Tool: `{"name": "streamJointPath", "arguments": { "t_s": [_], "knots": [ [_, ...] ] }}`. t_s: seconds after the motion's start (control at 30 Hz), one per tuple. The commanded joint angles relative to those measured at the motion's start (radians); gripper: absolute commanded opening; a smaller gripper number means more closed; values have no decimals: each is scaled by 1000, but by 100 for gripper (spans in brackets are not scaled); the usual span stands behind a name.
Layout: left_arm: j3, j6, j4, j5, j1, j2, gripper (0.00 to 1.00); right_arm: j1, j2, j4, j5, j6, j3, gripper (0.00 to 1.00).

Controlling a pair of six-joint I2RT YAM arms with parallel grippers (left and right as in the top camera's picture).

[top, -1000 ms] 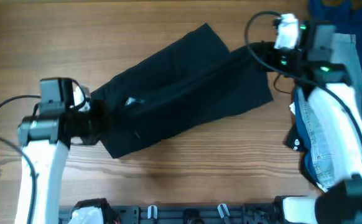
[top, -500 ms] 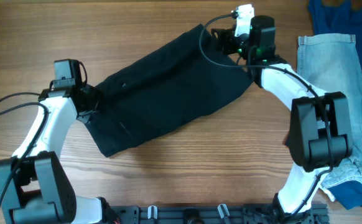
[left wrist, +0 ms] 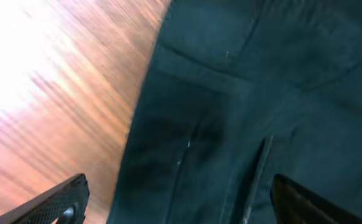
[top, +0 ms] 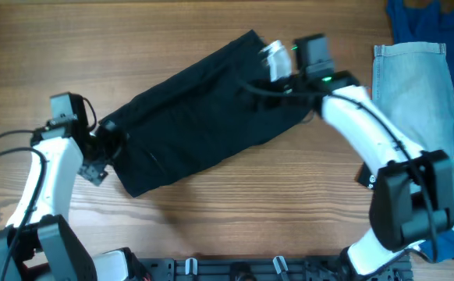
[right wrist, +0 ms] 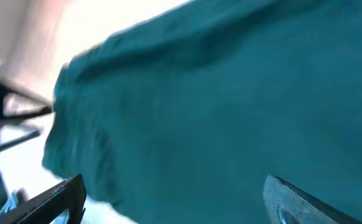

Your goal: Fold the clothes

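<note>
I should lower my left gripper next and ease it to the right in the overhead view, onto the garment's end edge (top: 125, 165) (left wrist: 145, 198), because its spread fingers are on both sides of that edge.
The clothes (top: 203, 113), a plain black garment, lie flat in a long folded band running diagonally from the lower left to the upper right of the table. My left gripper (top: 108, 140) hovers at the band's lower left end, open. In the left wrist view its fingers (left wrist: 60, 200) stand wide apart over the garment's edge (left wrist: 231, 124) with nothing between them. My right gripper (top: 252, 84) is over the upper right end, also open. The right wrist view shows only dark cloth (right wrist: 218, 106) under the spread fingertips (right wrist: 296, 199).
Light blue jeans (top: 414, 101) lie at the right edge, with a bright blue cloth (top: 430, 19) in the far right corner. A black rack (top: 235, 269) runs along the table's front edge. Bare wood (top: 94, 47) surrounds the garment.
Both grippers went from shut to open and let go of the garment. The right arm swung left from the table's right side to above the garment's upper end; the left moved down and across.
</note>
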State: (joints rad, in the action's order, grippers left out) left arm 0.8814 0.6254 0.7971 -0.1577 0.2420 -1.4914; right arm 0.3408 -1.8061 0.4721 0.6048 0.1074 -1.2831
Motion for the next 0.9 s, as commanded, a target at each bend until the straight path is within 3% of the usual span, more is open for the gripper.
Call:
{"name": "streamJointPath", "arguments": {
  "t_s": [0.0,0.1,0.17,0.2,0.27,0.3,0.4,0.57,0.7,0.8,0.87],
  "knots": [
    [-155,-72,-174,-155,-5,-2,99,125,-68,6,-31,0,16,91],
    [-261,-72,-366,-227,-5,-39,100,194,-117,4,-119,23,16,89],
    [-317,-72,-485,-294,-5,-73,94,217,-142,8,-120,25,16,84],
    [-335,-72,-538,-329,-5,-97,73,222,-163,-3,-120,27,16,82],
    [-335,-73,-536,-333,-5,-107,40,222,-186,-8,-143,32,16,81],
    [-334,-73,-536,-343,-4,-105,6,222,-200,-6,-169,48,16,81],
    [-290,-122,-481,-384,8,-83,4,222,-222,-39,-215,51,16,75],
    [-126,-174,-215,-369,12,53,4,224,-248,-68,-272,79,16,63],
    [-99,-174,-171,-364,14,166,4,230,-283,-46,-245,78,16,56],
    [-56,-178,-70,-319,34,227,4,266,-283,-39,-213,118,16,40],
    [21,-202,6,-317,56,266,4,319,-283,-51,-158,144,16,37]
  ]
}}
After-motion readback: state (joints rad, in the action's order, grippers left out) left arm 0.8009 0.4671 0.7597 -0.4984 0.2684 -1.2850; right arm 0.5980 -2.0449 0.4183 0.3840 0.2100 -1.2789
